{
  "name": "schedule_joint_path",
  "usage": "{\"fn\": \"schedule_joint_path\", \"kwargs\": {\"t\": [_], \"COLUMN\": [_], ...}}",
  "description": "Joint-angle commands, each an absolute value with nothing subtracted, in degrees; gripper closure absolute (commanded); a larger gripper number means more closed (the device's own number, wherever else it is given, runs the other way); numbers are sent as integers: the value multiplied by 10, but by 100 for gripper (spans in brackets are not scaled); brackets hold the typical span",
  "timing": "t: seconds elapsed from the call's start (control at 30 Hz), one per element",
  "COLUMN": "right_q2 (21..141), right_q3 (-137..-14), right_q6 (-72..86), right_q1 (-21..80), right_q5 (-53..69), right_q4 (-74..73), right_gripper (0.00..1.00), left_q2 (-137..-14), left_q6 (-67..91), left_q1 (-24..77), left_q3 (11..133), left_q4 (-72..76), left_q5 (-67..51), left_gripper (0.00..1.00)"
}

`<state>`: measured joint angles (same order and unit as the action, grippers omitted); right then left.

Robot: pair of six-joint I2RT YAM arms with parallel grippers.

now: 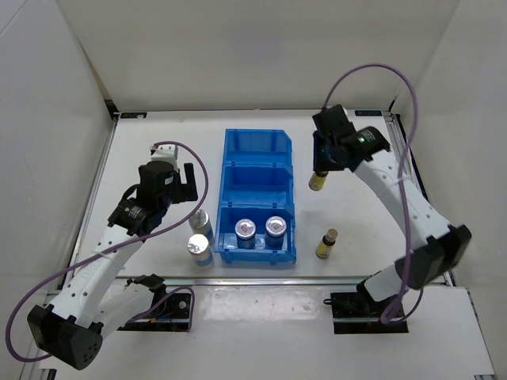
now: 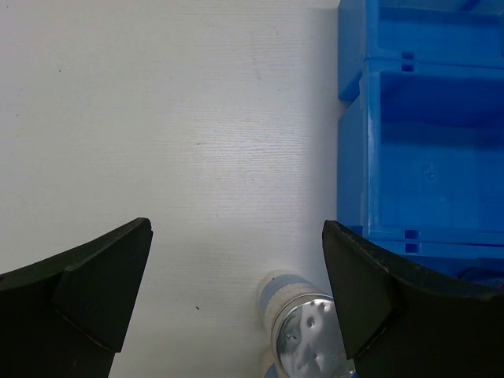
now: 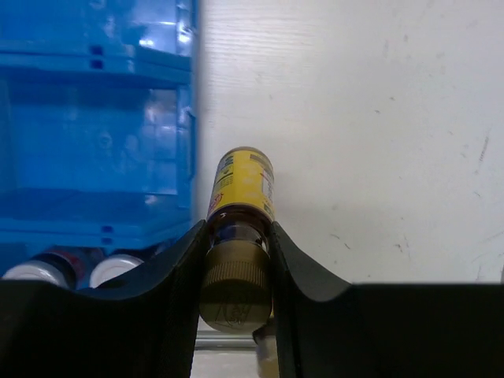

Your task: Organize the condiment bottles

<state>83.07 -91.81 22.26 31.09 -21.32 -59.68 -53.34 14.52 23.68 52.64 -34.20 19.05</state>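
Observation:
The slim dark-amber bottle goes across the bin's side next in my right gripper, then down into the bin's empty middle section for release.
My right gripper (image 1: 323,165) is shut on a slim dark-amber bottle with a yellow label (image 1: 318,181), held by its cap above the table just right of the blue bin (image 1: 257,142); it also shows in the right wrist view (image 3: 242,185). A second amber bottle (image 1: 326,243) stands on the table at the right. Two red-and-white jars (image 1: 246,232) (image 1: 275,229) sit in the bin's near compartment. Two silver-capped shakers (image 1: 201,222) (image 1: 199,248) stand left of the bin. My left gripper (image 1: 187,182) is open and empty above the table; one shaker (image 2: 309,331) shows by its right finger.
The bin's middle and far compartments (image 1: 255,186) hold nothing. White walls enclose the table on three sides. The arm bases and clamps (image 1: 360,305) sit at the near edge.

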Motion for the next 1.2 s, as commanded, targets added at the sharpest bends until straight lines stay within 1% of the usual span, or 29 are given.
{"fn": "schedule_joint_path", "kwargs": {"t": [0.0, 0.13, 0.23, 0.47, 0.67, 0.7, 0.73, 0.87, 0.9, 0.93, 0.97, 1.0, 1.17], "right_q2": [898, 970, 1018, 1105, 1150, 1155, 1155, 1155, 1149, 1137, 1131, 1124, 1054], "right_q3": [-1004, -1071, -1104, -1117, -1117, -1112, -1112, -1128, -1128, -1128, -1135, -1142, -1197], "right_q6": [207, 201, 201, 201, 201, 201, 201, 188, 181, 181, 181, 181, 163], "right_q1": [326, 331, 353, 375, 375, 375, 375, 375, 375, 375, 381, 381, 381], "right_q5": [-178, -135, -129, -124, -129, -129, -129, -119, -119, -119, -119, -124, -165], "right_q4": [-557, -547, -547, -541, -541, -541, -541, -541, -547, -547, -555, -555, -619], "right_gripper": [100, 100, 100, 100, 100, 98, 95, 75, 66, 33, 10, 0, 0], "left_q2": [-521, -527, -533, -538, -555, -555, -561, -566, -566, -566, -566, -566, -566], "left_q6": [150, 150, 145, 145, 140, 135, 134, 112, 112, 106, 105, 105, 100], "left_q1": [234, 234, 234, 234, 234, 234, 234, 234, 234, 234, 234, 234, 234], "left_q3": [535, 535, 535, 535, 535, 540, 541, 541, 541, 541, 541, 541, 534], "left_q4": [-332, -332, -332, -332, -332, -332, -332, -332, -332, -332, -332, -332, -332], "left_q5": [198, 198, 203, 203, 209, 216, 221, 275, 287, 307, 315, 328, 378], "left_gripper": [0, 0, 0, 0, 0, 0, 0, 0, 0, 0, 0, 0, 0]}}
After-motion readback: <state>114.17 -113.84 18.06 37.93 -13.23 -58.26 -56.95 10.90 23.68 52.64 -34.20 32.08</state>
